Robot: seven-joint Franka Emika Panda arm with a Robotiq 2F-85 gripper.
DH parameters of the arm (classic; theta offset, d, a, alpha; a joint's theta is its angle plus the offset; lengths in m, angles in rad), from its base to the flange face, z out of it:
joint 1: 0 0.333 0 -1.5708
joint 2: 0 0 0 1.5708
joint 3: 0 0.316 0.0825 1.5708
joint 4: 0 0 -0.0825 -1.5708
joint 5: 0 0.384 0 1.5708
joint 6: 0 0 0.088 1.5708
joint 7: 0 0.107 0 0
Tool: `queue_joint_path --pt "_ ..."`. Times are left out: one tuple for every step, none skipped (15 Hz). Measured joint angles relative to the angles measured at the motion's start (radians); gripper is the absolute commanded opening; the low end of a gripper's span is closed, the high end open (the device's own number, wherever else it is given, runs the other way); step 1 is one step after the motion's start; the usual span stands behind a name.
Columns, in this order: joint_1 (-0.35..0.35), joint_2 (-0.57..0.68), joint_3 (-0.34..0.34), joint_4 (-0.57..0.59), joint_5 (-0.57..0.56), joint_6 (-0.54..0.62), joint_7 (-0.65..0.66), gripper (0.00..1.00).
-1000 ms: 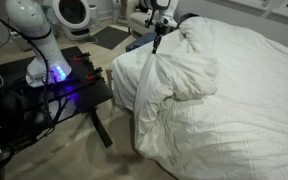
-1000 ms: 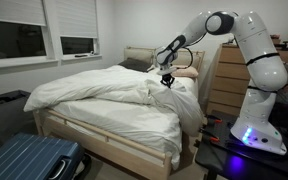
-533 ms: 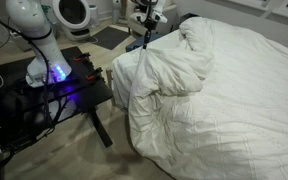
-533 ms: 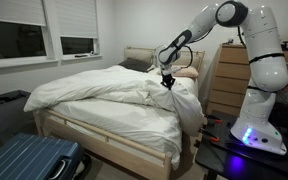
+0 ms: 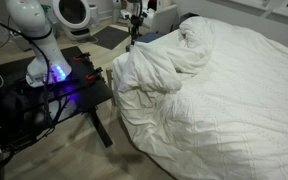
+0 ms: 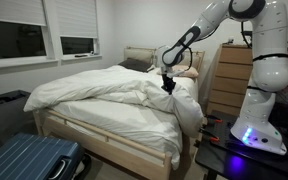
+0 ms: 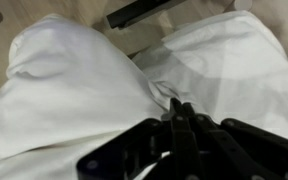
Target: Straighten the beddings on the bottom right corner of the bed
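The bedding bunches at its top, so my gripper will next pull that top back past the bed's edge by the black stand, which is back from it, and release.
The beddings (image 5: pixel 214 90) are a big white wrinkled duvet over the bed (image 6: pixel 104 135), seen in both exterior views (image 6: pixel 114 95). A bunched fold hangs over the corner near the black stand. My gripper (image 5: pixel 134 40) is shut on a pinch of the beddings and holds it up at that corner; it also shows in the other exterior view (image 6: pixel 168 88). In the wrist view the closed fingers (image 7: pixel 180 108) grip a peak of white fabric (image 7: pixel 74 90).
A black robot stand (image 5: pixel 54 90) with blue light is beside the bed corner. A blue suitcase (image 6: pixel 29 160) lies by the bed's foot. A wooden dresser (image 6: pixel 227 80) stands behind the arm. Windows (image 6: pixel 34 35) are on the far wall.
My gripper has moved with the pinched fabric toward the bed's outer corner, dragging the bunched fold of the beddings along with it.
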Motion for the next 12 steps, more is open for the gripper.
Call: queue_joint_path --pt "0.007 -0.017 0.016 -0.026 0.003 0.002 -0.003 0.0" --pt "0.015 -0.035 0.031 -0.051 0.01 0.004 -0.005 0.0" --pt "0.022 -0.053 0.047 -0.075 0.022 0.005 -0.01 0.0" --pt "0.03 -0.072 0.062 -0.099 0.038 0.005 -0.02 0.0" --pt "0.037 -0.091 0.076 -0.12 0.054 0.005 -0.024 0.0" --pt "0.044 -0.112 0.089 -0.142 0.07 0.005 -0.027 0.0" --pt "0.051 -0.134 0.1 -0.161 0.084 0.005 -0.028 0.0" --pt "0.057 -0.155 0.111 -0.179 0.095 0.005 -0.028 0.0" --pt "0.065 -0.176 0.119 -0.196 0.107 0.005 -0.028 0.0" --pt "0.069 -0.197 0.127 -0.208 0.118 -0.003 -0.028 0.0" --pt "0.073 -0.217 0.135 -0.218 0.126 -0.015 -0.027 0.0" --pt "0.077 -0.237 0.14 -0.224 0.131 -0.028 -0.023 0.0"
